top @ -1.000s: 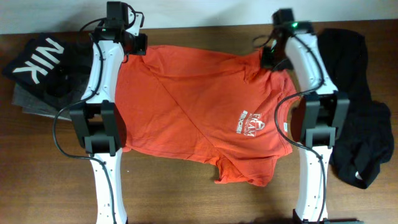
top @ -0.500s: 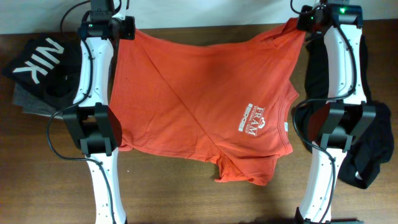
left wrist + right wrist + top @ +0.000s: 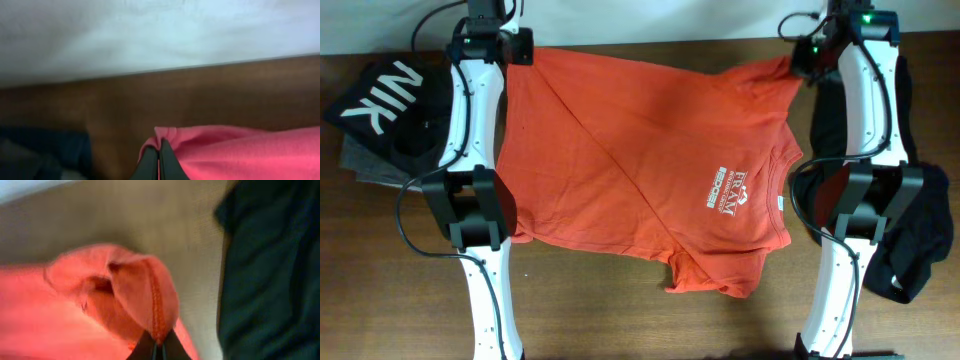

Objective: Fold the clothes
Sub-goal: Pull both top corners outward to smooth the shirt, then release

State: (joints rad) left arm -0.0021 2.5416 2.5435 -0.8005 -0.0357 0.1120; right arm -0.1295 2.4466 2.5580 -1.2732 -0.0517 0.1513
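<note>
The left gripper should move the stretched far corner back and down to the shirt's edge by the grey garment and let go of it there.
A red-orange T-shirt (image 3: 640, 160) with white lettering lies spread on the table between the two arms, lettering at the right. My left gripper (image 3: 520, 47) is shut on its far left corner (image 3: 165, 137) at the table's back edge. My right gripper (image 3: 802, 60) is shut on its far right corner, pinching a stitched hem (image 3: 157, 310). The shirt's far edge is stretched between the two grippers. A black garment (image 3: 910, 220) lies crumpled at the right, partly under the right arm; it also shows in the right wrist view (image 3: 270, 265).
A black top with white "NIK" letters (image 3: 385, 100) lies on a grey garment (image 3: 370, 160) at the far left. A white wall (image 3: 150, 30) runs behind the table's back edge. The arm bases stand at both sides of the shirt.
Both grippers pulled the shirt's far corners outward and back over the last second, stretching the far edge flat. The right gripper has also risen farther above the table.
</note>
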